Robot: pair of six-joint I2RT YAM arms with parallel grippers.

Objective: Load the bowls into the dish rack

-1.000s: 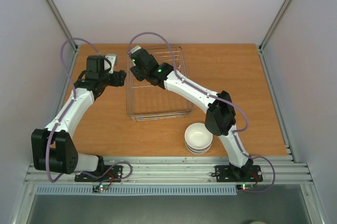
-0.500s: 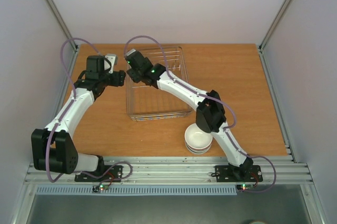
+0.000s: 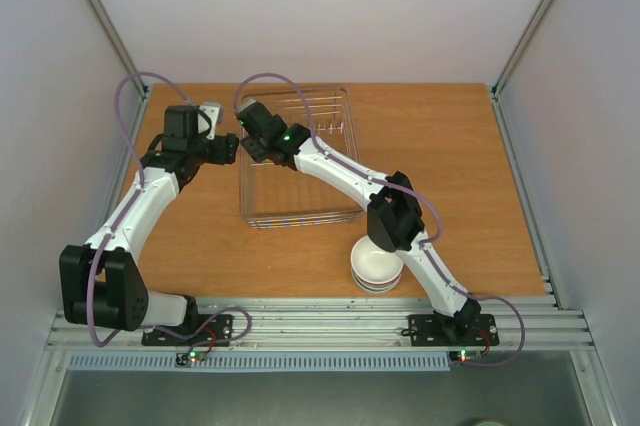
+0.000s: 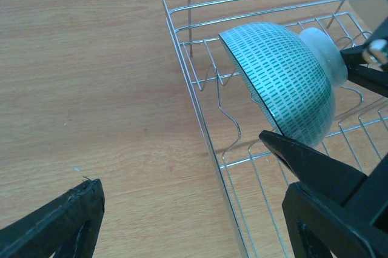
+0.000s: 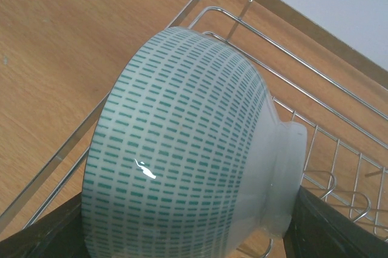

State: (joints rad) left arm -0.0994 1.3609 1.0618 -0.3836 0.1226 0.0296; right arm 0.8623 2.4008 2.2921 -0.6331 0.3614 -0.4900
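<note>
Next, my right gripper lowers the tilted bowl it holds onto the divider wires and releases it there, since those wires stand below the gripper.
A pale bowl with a green dash pattern hangs tilted on its side over the far-left corner of the wire dish rack. My right gripper is shut on it, and the bowl fills the right wrist view. In the top view the right gripper hides the bowl above the rack. My left gripper is open and empty, hovering over the table just left of the rack and the bowl, and it also shows in the top view. A stack of white bowls sits in front of the rack.
The rack's divider wires stand under and beside the held bowl. The right arm's elbow hangs over the rack's near right corner, close to the bowl stack. Bare wooden table lies left of the rack.
My right gripper has carried the bowl leftward, to the rack's far-left corner. The left arm and the bowl stack have not moved.
</note>
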